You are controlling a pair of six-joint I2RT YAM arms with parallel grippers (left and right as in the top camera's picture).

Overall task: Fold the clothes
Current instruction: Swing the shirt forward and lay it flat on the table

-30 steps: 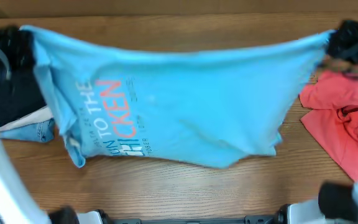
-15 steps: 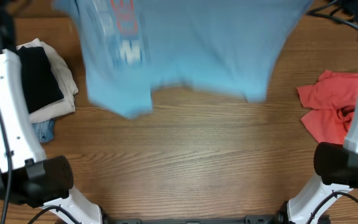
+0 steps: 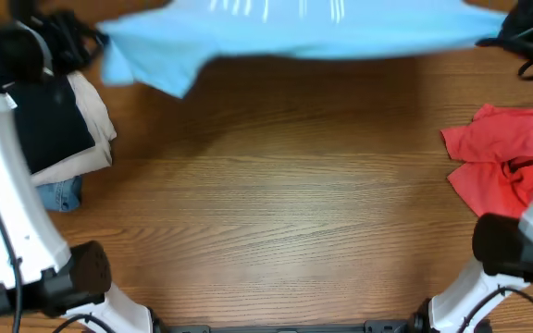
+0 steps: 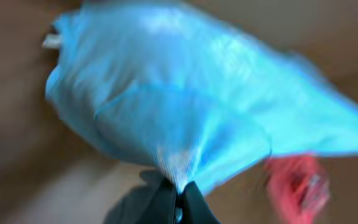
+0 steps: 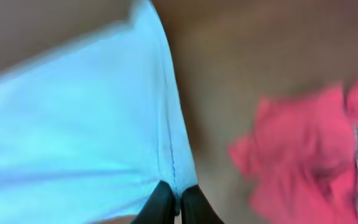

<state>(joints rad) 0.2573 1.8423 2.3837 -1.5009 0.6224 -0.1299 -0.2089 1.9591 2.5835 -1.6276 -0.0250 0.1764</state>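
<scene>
Next, my right gripper draws back and down and releases the hem there. Bare tabletop beside the red T-shirt lies below and back from my right gripper.
The light blue T-shirt (image 3: 294, 32) hangs stretched in the air across the far edge of the table, blurred by motion. My left gripper (image 4: 178, 198) is shut on one bunched corner of the light blue T-shirt (image 4: 185, 112); in the overhead view that gripper (image 3: 58, 28) is at the far left. My right gripper (image 5: 178, 208) is shut on a hemmed edge of the blue shirt (image 5: 73, 124); overhead it (image 3: 526, 23) is at the far right. A red T-shirt (image 3: 502, 166) lies crumpled on the table at the right, also seen as the red T-shirt (image 5: 309, 155) in the right wrist view.
A stack of folded clothes (image 3: 58, 129), black on cream with denim below, sits at the left edge. The wooden table (image 3: 276, 213) spans the view. White arm bases (image 3: 54, 277) stand at the near corners.
The blue shirt has been swung up and away from me, from draped over the table's middle to the far edge. Both grippers kept their hold and moved forward.
</scene>
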